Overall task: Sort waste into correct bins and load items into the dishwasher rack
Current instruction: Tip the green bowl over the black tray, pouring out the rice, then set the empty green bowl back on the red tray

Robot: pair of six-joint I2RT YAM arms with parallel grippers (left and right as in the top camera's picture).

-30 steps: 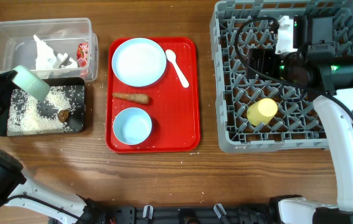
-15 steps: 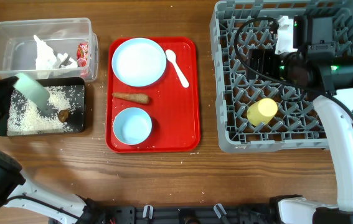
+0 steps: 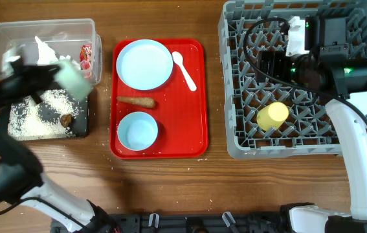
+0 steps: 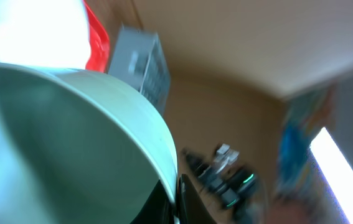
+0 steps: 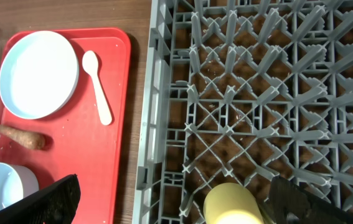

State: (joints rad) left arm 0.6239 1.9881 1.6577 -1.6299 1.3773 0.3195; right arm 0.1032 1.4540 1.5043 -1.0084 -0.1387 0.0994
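Observation:
Bare red tray beyond the stick lies below my left gripper and to its right in the overhead view, so I will swing my left gripper over, lower it and let go of the bowl.
My left gripper (image 3: 52, 76), blurred by motion, is shut on the rim of a pale green bowl (image 3: 74, 79) above the border of the clear tub (image 3: 15, 32) and the black tray (image 3: 15, 133). The bowl fills the lower left part of the left wrist view (image 4: 70, 143). The tub holds a white scrap (image 3: 46, 55) and a red wrapper (image 3: 86, 53). The tray holds rice crumbs (image 3: 37, 116) and a brown lump (image 3: 66, 120). My right gripper (image 5: 173, 200) is open over the grey rack (image 3: 232, 84), just above the yellow cup (image 3: 272, 116), which also shows in the right wrist view (image 5: 232, 202).
A flat red tray (image 3: 199, 129) in the middle carries a pale blue plate (image 3: 144, 63), a white spoon (image 3: 184, 70), a brown carrot-shaped stick (image 3: 136, 101) and a pale blue bowl (image 3: 137, 131). A few crumbs lie on the wood in front of the trays.
My left arm has swung to the right with the green bowl, from the black tray's left part to its right far corner. The right arm has not moved.

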